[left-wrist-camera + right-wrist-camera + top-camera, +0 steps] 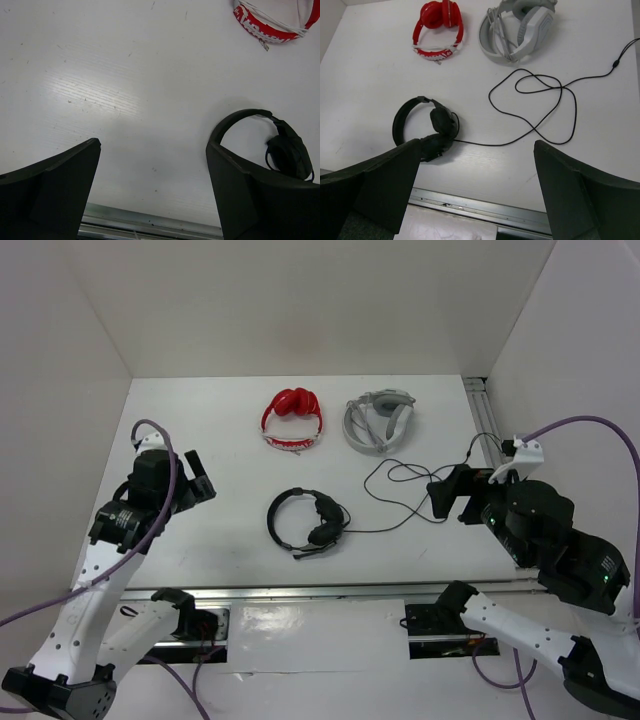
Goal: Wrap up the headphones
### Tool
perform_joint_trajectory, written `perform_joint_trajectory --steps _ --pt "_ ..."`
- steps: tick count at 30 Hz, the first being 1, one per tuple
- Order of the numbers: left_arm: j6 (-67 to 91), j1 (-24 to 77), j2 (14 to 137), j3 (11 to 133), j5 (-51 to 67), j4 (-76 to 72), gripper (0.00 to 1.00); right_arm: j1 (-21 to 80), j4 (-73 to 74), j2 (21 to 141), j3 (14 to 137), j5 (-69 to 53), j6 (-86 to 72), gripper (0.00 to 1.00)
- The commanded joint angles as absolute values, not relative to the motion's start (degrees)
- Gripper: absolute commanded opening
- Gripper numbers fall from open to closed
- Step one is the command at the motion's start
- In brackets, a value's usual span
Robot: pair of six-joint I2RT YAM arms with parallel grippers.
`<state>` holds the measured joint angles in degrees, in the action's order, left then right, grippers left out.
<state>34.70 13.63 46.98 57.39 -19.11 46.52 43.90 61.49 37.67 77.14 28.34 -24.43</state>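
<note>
Next, my left gripper moves across and down onto the headband's curved middle [270, 517] [216, 133], as this lies below the gripper and to its right in the top view.
The black headphones [305, 520] lie flat on the white table near its front edge, earcups folded together on their right side. Their thin black cable [380, 531] runs right and ends in loose loops. My left gripper [200, 478] hangs open to the left of them, apart from them. In the left wrist view the headphones [287, 150] sit behind the right finger, and the left gripper [153, 145] holds nothing. My right gripper [455, 495] is open beside the cable loops. From the right wrist, the headphones [437, 130] and cable [490, 145] lie beyond the empty right gripper [477, 144].
Red headphones [292, 420] and grey-white headphones [378, 422] lie at the back of the table, also seen from the right wrist as red headphones [438, 27] and grey-white headphones [517, 27]. A metal rail [330, 592] runs along the front edge. White walls close in on both sides.
</note>
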Motion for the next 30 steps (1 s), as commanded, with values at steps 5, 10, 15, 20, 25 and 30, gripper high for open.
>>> perform_joint_trajectory --steps 5,10,15,20,25,30 --pt "33.32 13.45 46.32 58.18 -17.49 44.74 1.00 44.12 60.56 35.07 77.70 26.03 -23.99 1.00" --pt "30.15 13.45 46.14 55.99 -9.52 40.44 1.00 44.12 55.73 31.99 74.27 18.28 -22.24 1.00" --pt "32.24 13.45 53.60 56.69 -0.20 39.73 1.00 43.60 47.57 33.49 66.37 13.20 -24.79 1.00" --pt "38.40 13.45 54.58 51.87 3.16 34.64 1.00 43.07 37.20 35.24 58.64 4.68 -25.31 1.00" --pt "41.74 17.82 59.84 43.17 5.37 21.22 1.00 43.07 30.50 38.93 55.99 -0.61 -25.31 1.00" --pt "48.15 34.16 70.89 43.85 -11.23 19.51 1.00 43.07 31.03 40.69 55.99 -1.76 -24.18 1.00"
